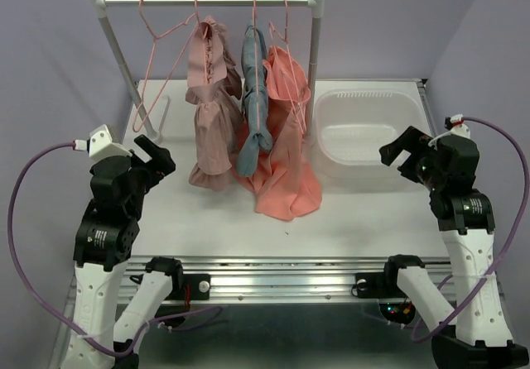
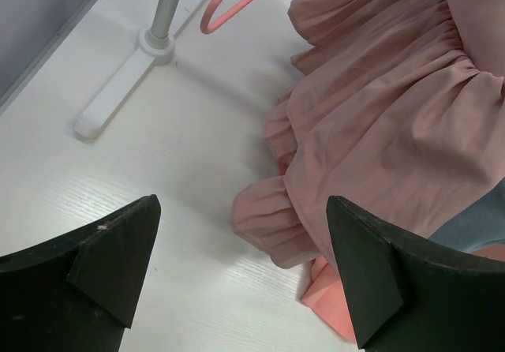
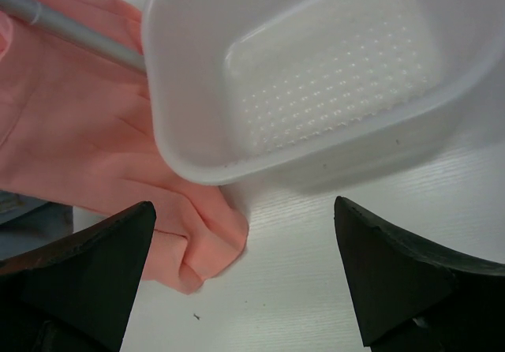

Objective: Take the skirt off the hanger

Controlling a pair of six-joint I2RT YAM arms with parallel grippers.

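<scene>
I need to move my right gripper up and across next and close it on that hanger's exposed near arm [image 1: 290, 53], because the coral-orange garment's hanger is above my right gripper and to its left in the top view.
The dusty-pink ruffled skirt [image 1: 211, 108] hangs from a pink hanger [image 1: 199, 15] on the rail, its hem just above the table. In the left wrist view the skirt [image 2: 379, 107] fills the upper right. My left gripper [image 1: 156, 155] is open and empty, left of the skirt's hem; the left wrist view shows the gripper [image 2: 241, 269] with the hem just ahead of it. My right gripper [image 1: 406, 150] is open and empty at the right, beside the white basket; the right wrist view shows the basket and the coral-orange garment's hem just ahead of the gripper [image 3: 245, 277].
A blue-grey garment [image 1: 253, 96] and a coral-orange garment [image 1: 286, 146] hang right of the skirt. An empty pink hanger [image 1: 161, 63] hangs at the left. A white basket [image 1: 360, 133] stands at the back right. The rack's foot [image 2: 138, 72] lies at the back left.
</scene>
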